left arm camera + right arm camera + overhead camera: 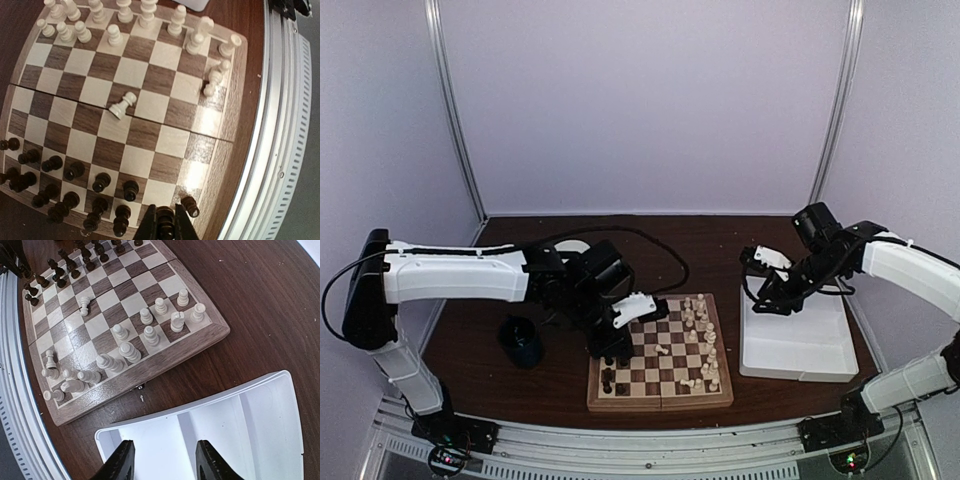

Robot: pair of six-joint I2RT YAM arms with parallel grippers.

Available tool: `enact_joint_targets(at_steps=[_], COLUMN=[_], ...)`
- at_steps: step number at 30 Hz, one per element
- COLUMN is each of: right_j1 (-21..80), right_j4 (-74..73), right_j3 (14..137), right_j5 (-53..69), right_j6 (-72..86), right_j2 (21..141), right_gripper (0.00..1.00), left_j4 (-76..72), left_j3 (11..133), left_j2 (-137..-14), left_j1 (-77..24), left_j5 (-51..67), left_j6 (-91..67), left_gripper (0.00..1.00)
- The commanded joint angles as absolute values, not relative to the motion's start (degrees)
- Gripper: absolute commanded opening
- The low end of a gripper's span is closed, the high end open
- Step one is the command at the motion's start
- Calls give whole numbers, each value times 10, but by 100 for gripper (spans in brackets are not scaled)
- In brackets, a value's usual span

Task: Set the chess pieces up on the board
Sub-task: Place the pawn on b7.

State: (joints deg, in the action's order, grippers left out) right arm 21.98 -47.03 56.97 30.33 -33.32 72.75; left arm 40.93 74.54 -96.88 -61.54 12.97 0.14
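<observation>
My left gripper is above the gap in the dark row. Next it will lower the dark piece onto the empty light square [623,376] [159,192] there and let go.
The board [665,396] lies at the table's front middle. Dark chess pieces [75,170] crowd its left side, and cream ones [150,335] its right side. One cream piece [122,106] lies tipped over near the centre. My left gripper [165,222] is shut on a dark piece over the board's near left corner [610,352]. Beside it a dark piece [190,206] stands one square in from the corner. My right gripper [165,460] stands open with nothing between its fingers, above the left side of the white tray [270,415].
The white two-compartment tray [795,350] sits right of the board. A black cup-like object [523,340] stands left of the board. A white disc [570,245] lies behind it. A metal rail [620,445] runs along the front edge.
</observation>
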Motion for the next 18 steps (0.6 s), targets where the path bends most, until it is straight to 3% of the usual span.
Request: enact_joint_targets(at_steps=[1,18], right_j1=[214,200], right_j4=[-445,-442], right_j3=[556,553], right_j5=[279,291], right_j6=[-345,-345], right_j2=[703,704], right_gripper=[46,48], left_j4=[358,328], left_j3=[698,682], left_j2=[-929,-967], left_j1=[-616,-632], left_j5=[128,119], left_j6=[59,86], left_gripper=[4,5])
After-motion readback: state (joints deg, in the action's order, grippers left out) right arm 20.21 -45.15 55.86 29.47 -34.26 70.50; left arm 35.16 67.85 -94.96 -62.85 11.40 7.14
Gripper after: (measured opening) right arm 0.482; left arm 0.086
